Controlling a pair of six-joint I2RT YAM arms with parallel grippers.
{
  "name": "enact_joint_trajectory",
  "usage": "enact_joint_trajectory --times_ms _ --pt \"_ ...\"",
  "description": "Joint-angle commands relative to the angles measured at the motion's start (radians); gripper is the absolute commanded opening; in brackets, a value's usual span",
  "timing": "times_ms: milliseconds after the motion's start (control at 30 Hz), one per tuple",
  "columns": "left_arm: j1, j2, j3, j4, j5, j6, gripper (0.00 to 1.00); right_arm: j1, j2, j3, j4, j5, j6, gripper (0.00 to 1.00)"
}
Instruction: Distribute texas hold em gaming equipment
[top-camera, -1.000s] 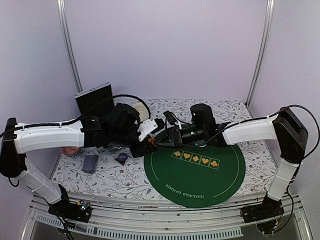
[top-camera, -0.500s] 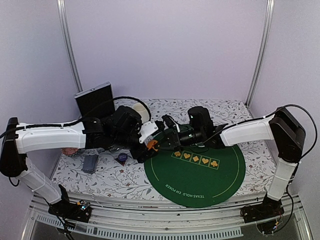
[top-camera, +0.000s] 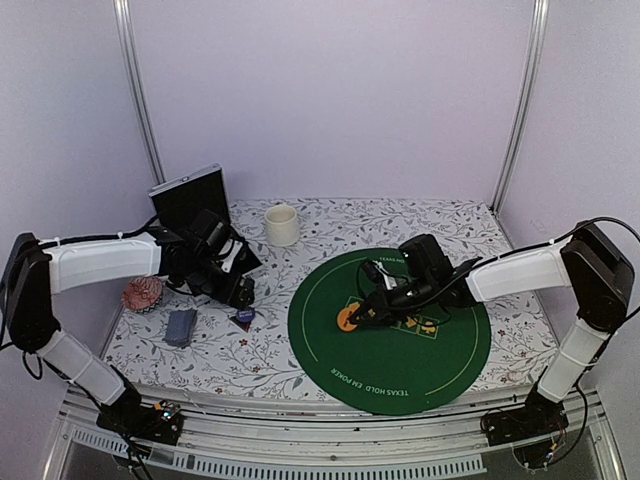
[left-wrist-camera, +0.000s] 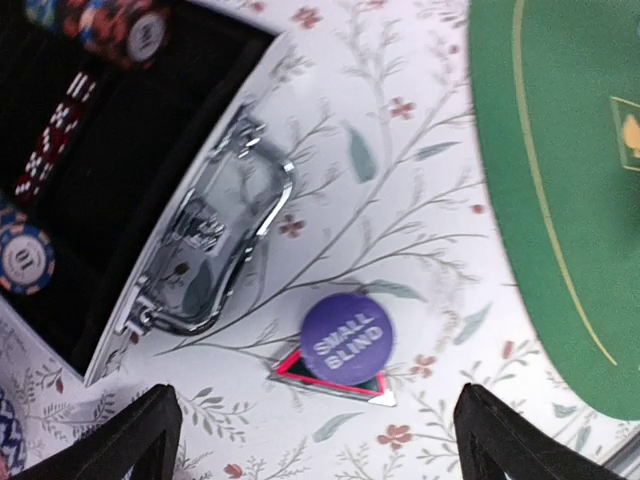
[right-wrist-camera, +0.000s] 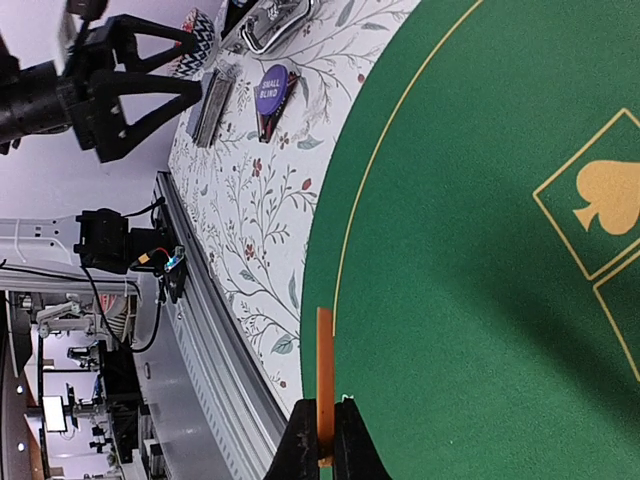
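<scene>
I will next lower my open left gripper, with a finger on either side of the purple "SMALL BLIND" disc (top-camera: 246, 314) (left-wrist-camera: 347, 337), as it lies on top, covering the black-red triangular token.
My right gripper (top-camera: 366, 313) is shut on the orange round disc (top-camera: 347, 320), which hangs low over the left part of the green mat (top-camera: 400, 370). In the right wrist view the disc (right-wrist-camera: 324, 380) stands edge-on, pinched between the fingers near the mat's gold line. My left gripper (top-camera: 241, 290) is open and empty, beside the open black case (left-wrist-camera: 100, 170). Below it a purple "SMALL BLIND" disc (left-wrist-camera: 347, 337) lies on the black-red triangular token (left-wrist-camera: 322, 377). Chips (left-wrist-camera: 25, 262) sit inside the case.
A cream mug (top-camera: 281, 225) stands at the back of the table. The case lid (top-camera: 190, 195) stands upright at back left. Grey-blue cards (top-camera: 181, 327) and a red patterned bowl (top-camera: 142, 294) lie at the left. The table's front rail (right-wrist-camera: 215, 330) runs close to the mat edge.
The grippers met at the mat's left rim, where the disc passed from left to right. The left gripper opened and pulled back left; the right carried the disc over the mat.
</scene>
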Motion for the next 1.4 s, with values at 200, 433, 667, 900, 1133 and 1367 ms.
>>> enact_joint_trajectory --times_ms 200,433,667,900,1133,1367 --pt "0.039 0.133 -0.013 0.006 0.033 -0.028 0.96 0.002 -0.041 0.009 -0.049 0.04 -0.063 0.02" --pt "0.038 0.203 -0.004 0.03 -0.002 0.013 0.93 0.002 -0.033 0.003 -0.046 0.037 -0.068 0.02" --pt "0.029 0.255 0.024 0.06 0.024 0.035 0.8 0.003 -0.016 0.017 -0.048 0.024 -0.07 0.02" --pt "0.017 0.269 0.029 0.076 0.034 0.047 0.68 0.0 -0.005 0.027 -0.057 0.019 -0.081 0.02" --pt "0.01 0.275 0.03 0.066 0.024 0.046 0.54 0.0 -0.011 0.031 -0.067 0.018 -0.092 0.02" --pt "0.003 0.254 0.03 0.058 0.018 0.047 0.24 -0.005 -0.021 0.027 -0.071 0.022 -0.093 0.02"
